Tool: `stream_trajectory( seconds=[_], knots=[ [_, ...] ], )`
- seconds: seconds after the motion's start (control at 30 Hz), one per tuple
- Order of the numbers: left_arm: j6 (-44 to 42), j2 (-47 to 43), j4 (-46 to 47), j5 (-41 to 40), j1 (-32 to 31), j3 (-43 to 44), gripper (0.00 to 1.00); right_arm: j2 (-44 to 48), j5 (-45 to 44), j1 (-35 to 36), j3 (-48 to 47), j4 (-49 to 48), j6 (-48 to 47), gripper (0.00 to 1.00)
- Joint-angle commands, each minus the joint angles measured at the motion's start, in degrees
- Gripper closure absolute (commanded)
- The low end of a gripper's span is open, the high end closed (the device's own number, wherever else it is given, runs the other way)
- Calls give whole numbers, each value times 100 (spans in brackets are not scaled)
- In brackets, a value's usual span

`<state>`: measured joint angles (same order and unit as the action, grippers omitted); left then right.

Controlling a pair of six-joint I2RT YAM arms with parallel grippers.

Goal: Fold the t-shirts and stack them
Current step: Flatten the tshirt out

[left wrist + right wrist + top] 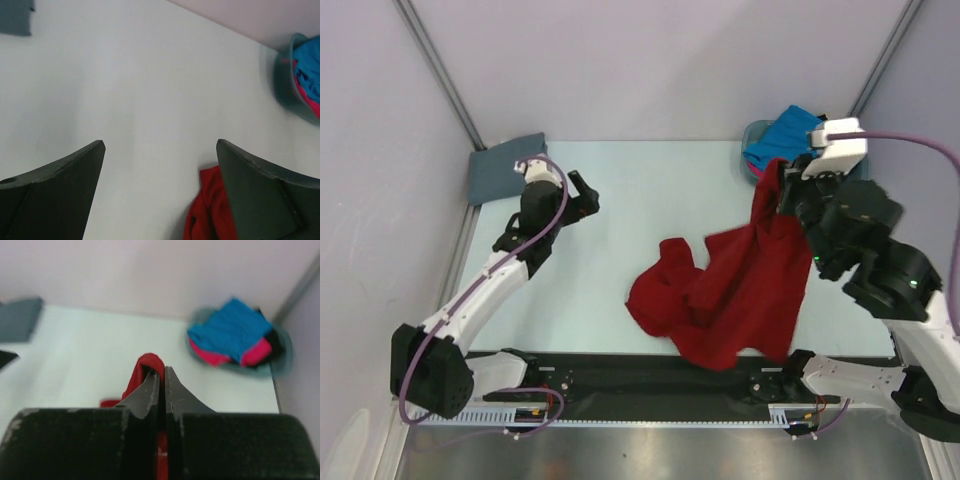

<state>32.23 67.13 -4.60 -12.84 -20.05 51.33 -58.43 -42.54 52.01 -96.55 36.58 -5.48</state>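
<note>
My left gripper lowers toward the right in the top view and closes on the red t-shirt's far tip [674,249] [209,174] next, since it pokes out onto bare table.
A deep red t-shirt [740,290] hangs from my right gripper [782,185], its lower part bunched on the table near the front middle. The right gripper [161,371] is shut on a fold of the red t-shirt [145,365]. A slate grey t-shirt [505,167] lies folded at the back left corner. Blue [782,135] and pink [252,354] t-shirts, with a black one under them, sit in the teal basket [752,135] at the back right. My left gripper [582,195] stands open over bare table at the left; the left wrist view shows its gripper [160,145] with nothing between its fingers.
The pale table [640,200] is walled at the back and both sides. A black rail [640,375] with the arm bases runs along the near edge. The left wrist view catches the red t-shirt's edge [205,210] and the basket [285,85].
</note>
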Motion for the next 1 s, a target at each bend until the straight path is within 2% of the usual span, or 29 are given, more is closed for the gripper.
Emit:
stream_trajectory(
  seconds=[0.0, 0.07, 0.13, 0.17, 0.27, 0.33, 0.43, 0.47, 0.5, 0.6, 0.7, 0.97],
  knots=[
    [-182, 413, 381, 913, 19, 386, 0, -116, -860, -348, 820, 445, 870, 100],
    [-190, 772, 434, 1186, -25, 439, 0, -151, -790, -681, 989, 1069, 1615, 100],
    [-339, 985, 442, 1494, -121, 561, 0, -151, -825, -762, 1392, 1385, 1909, 100],
    [-436, 1221, 434, 1582, -278, 623, 0, -151, -1008, -797, 1498, 1474, 2240, 100],
    [-822, 1635, 329, 2074, -621, 966, 0, -89, -1211, -920, 1894, 1537, 2480, 100],
    [-1234, 1986, 223, 2110, -937, 1037, 0, 16, -1265, -1165, 2052, 1318, 2420, 100],
    [-1368, 2242, 205, 2320, -1114, 1046, 0, 60, -1178, -1578, 2053, 1046, 2192, 100],
    [-1438, 2338, 231, 2661, -1167, 1046, 0, 69, -1003, -1728, 2027, 957, 2113, 100],
    [-1508, 2409, 240, 2768, -1185, 1063, 0, 52, -871, -2051, 2009, 869, 2008, 100],
    [-1588, 2786, 259, 3042, -1203, 1142, 0, 25, -440, -2431, 1939, 649, 1761, 100],
    [-1632, 3463, -356, 3234, -1246, 1704, 0, -54, -255, -2520, 1895, 535, 1629, 100],
    [-1421, 4351, -357, 3289, -1852, 2232, 0, -116, 9, -2590, 2000, 429, 1646, 100]
  ],
)
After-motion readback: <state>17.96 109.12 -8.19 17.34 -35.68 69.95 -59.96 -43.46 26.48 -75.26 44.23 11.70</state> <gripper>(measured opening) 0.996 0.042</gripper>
